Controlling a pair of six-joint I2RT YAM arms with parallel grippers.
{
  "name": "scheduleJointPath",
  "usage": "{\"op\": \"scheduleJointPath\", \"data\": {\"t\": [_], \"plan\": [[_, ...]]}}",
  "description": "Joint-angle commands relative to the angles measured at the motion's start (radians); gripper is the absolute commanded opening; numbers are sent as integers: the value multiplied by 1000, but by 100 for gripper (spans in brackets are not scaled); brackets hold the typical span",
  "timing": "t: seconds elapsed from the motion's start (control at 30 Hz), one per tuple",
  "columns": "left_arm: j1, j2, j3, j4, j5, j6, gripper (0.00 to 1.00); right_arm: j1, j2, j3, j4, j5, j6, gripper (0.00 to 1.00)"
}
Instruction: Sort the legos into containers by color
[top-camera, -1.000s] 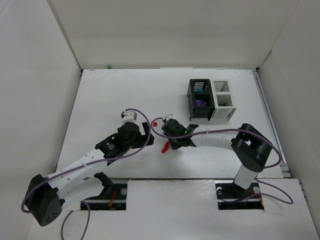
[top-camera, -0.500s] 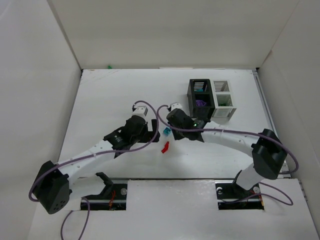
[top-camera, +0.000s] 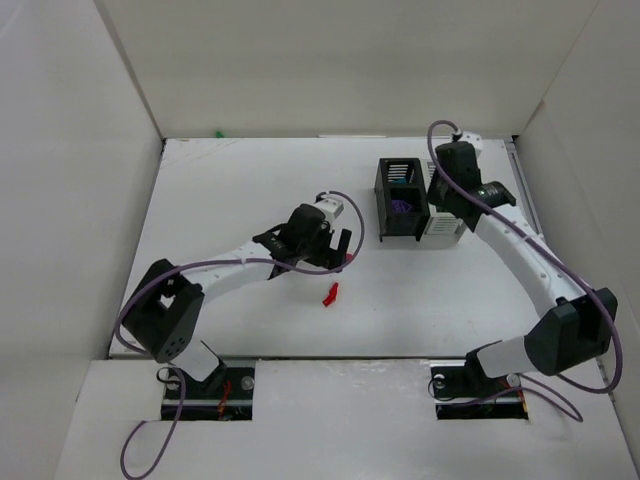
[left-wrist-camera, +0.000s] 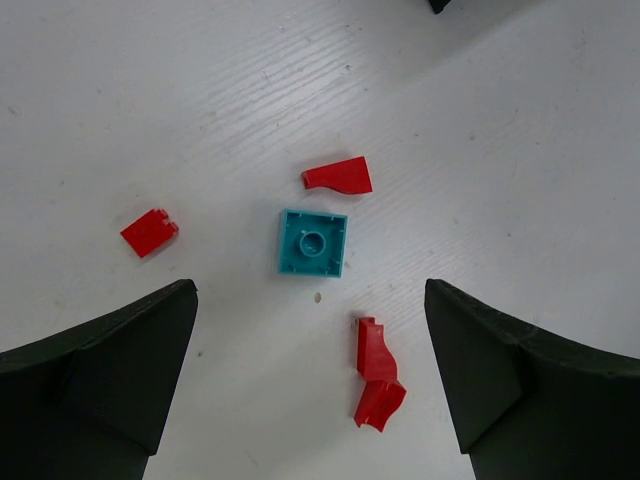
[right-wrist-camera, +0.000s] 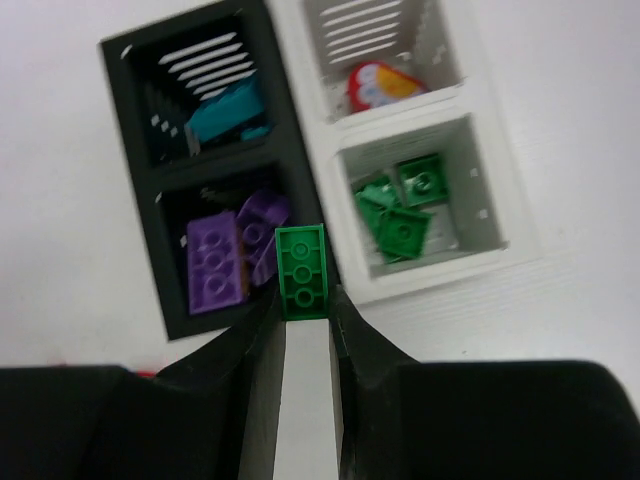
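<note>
Next, my left gripper lowers its open fingers around the sides of the teal lego (left-wrist-camera: 312, 243), centered below between the red legos, and closes.
My right gripper (right-wrist-camera: 302, 300) is shut on a green lego (right-wrist-camera: 301, 270) and holds it above the joined containers, over the wall between the black bin (right-wrist-camera: 290, 150) and the white bin (right-wrist-camera: 440, 275). The black bin holds teal (right-wrist-camera: 225, 115) and purple legos (right-wrist-camera: 212, 258). The white bin holds green legos (right-wrist-camera: 400, 215) and a red-and-yellow piece (right-wrist-camera: 380, 85). My left gripper (left-wrist-camera: 310, 385) is open over a teal lego (left-wrist-camera: 312, 243) and four red legos (left-wrist-camera: 377, 372), (left-wrist-camera: 338, 176), (left-wrist-camera: 150, 232) on the table.
In the top view the bins (top-camera: 400, 215) stand at the back right, with the right gripper (top-camera: 443, 197) over them. The left gripper (top-camera: 335, 250) is at mid-table, with two red legos (top-camera: 329, 293) just in front of it. A small green piece (top-camera: 218, 132) lies at the far edge. White walls enclose the table.
The right arm has swung from mid-table back and to the right, over the bins, carrying the green lego. The left gripper has moved right, over the teal and red legos.
</note>
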Motion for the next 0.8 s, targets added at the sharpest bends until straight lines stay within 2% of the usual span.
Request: {"op": "scheduleJointPath", "data": {"t": [0.0,0.17,0.37,0.4,0.47,0.5,0.53,0.77], "plan": [[2,40,74,28,45,79,95,-87,21,77,-57,10,24,17],[11,109,112,19,45,101,94,-144,117,129,-81,1,39,20],[31,154,123,19,71,110,91,-167,156,161,-103,10,65,35],[31,154,133,19,80,110,91,-167,156,161,-112,22,76,45],[31,175,133,19,91,119,89,-176,156,161,-112,23,76,50],[31,175,143,19,91,119,89,-176,156,161,-112,23,76,58],[31,186,143,19,91,119,89,-176,147,161,-112,23,85,60],[31,221,166,19,91,139,84,-176,83,124,-110,32,85,63]]}}
